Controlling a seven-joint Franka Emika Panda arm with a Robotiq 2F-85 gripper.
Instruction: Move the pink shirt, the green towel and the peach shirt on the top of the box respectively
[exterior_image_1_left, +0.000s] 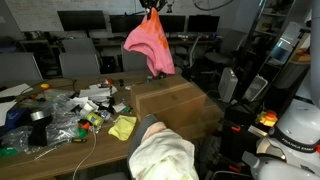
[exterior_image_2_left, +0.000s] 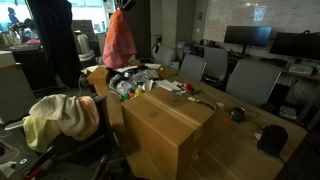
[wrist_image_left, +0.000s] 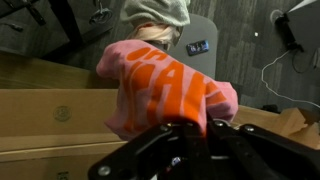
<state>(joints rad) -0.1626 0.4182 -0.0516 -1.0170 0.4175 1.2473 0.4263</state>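
My gripper will first stay high, turn and shift toward the office chairs to get the pink shirt (exterior_image_1_left: 149, 43) from the peach shirt's side over the bare top.
My gripper (exterior_image_1_left: 150, 9) is shut on the pink shirt (exterior_image_1_left: 149, 43) and holds it high above the cardboard box (exterior_image_1_left: 172, 103). The shirt hangs free below the jaws; it also shows in an exterior view (exterior_image_2_left: 119, 42) and fills the wrist view (wrist_image_left: 160, 88), pinched at the fingertips (wrist_image_left: 190, 125). The box (exterior_image_2_left: 165, 125) stands on the wooden table, its top bare. A yellow-green towel (exterior_image_1_left: 122, 126) lies on the table by the box's near corner. A pale peach shirt (exterior_image_1_left: 162, 157) is draped on a chair back in front of the table, also in an exterior view (exterior_image_2_left: 62, 118).
A clutter of small items, bags and a tape roll (exterior_image_1_left: 40, 117) covers the table end beside the box. Office chairs (exterior_image_2_left: 250, 80) stand along the far side. A black round object (exterior_image_2_left: 272, 139) and cables lie on the table. Monitors line the back desks.
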